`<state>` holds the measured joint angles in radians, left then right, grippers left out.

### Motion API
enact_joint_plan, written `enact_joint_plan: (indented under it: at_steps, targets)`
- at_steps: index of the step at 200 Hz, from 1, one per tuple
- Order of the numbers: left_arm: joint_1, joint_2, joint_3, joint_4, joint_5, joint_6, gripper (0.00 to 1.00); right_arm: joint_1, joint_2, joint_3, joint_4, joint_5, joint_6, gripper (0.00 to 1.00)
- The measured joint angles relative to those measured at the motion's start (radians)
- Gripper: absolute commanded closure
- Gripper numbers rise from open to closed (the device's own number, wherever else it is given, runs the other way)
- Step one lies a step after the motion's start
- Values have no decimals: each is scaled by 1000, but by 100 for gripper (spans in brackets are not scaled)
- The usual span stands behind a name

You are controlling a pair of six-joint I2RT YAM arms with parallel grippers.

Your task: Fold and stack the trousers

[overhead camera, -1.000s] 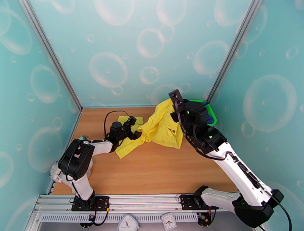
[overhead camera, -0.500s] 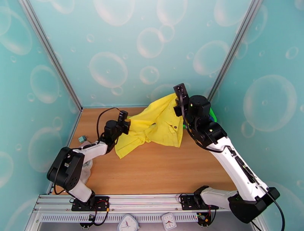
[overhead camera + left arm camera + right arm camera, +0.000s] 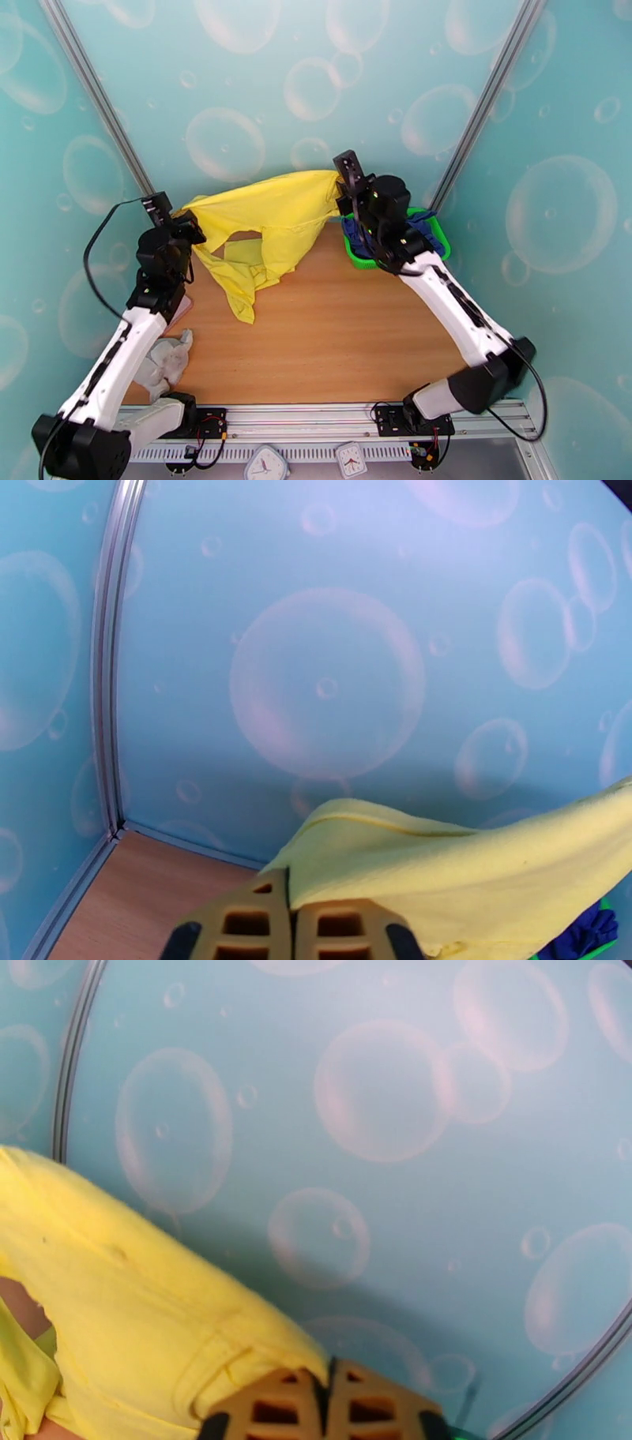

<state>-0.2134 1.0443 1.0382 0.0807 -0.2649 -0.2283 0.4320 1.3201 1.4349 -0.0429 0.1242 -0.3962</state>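
Observation:
Bare wood lies open in front of the drooping trousers, so next my left gripper should go back and down to that clear tabletop and release its end.
The yellow trousers [image 3: 265, 213] hang stretched between both arms above the back of the table, their lower part drooping down to the wood. My left gripper [image 3: 186, 215] is shut on the trousers' left end, and my right gripper [image 3: 341, 191] is shut on the right end. In the left wrist view the orange fingertips [image 3: 253, 922] press together on a yellow edge of the trousers [image 3: 442, 867]. Through the right wrist camera the right gripper [image 3: 328, 1386] pinches a seamed corner of the trousers [image 3: 142, 1323].
A green basket [image 3: 426, 237] holding a dark blue garment [image 3: 423, 225] sits at the back right, under the right arm. A small grey-white plush toy [image 3: 162, 363] lies at the front left by the left arm. Bare wooden table [image 3: 332, 339] spreads across the middle and front.
Both arms rose and drew apart, lifting the trousers off the table and stretching them out. The left gripper closed on the fabric and swung to the back left.

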Motion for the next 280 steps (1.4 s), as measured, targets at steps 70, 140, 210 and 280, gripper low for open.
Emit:
enact_joint_plan:
  at_steps: [70, 140, 210, 280]
  targets:
    - [-260, -249, -555, -184, 94, -296, 100, 19, -630, -877, 53, 159, 193, 100]
    - [-388, -264, -603, -209, 101, -431, 98, 22, -877, -986, -168, 243, 511, 100]
    - [-425, -380, -603, -277, 40, -434, 67, 20, -1003, -941, -361, 275, 719, 66]
    - [-425, -186, -507, -171, 5, -354, 56, 22, -1057, -846, -432, 321, 822, 48]
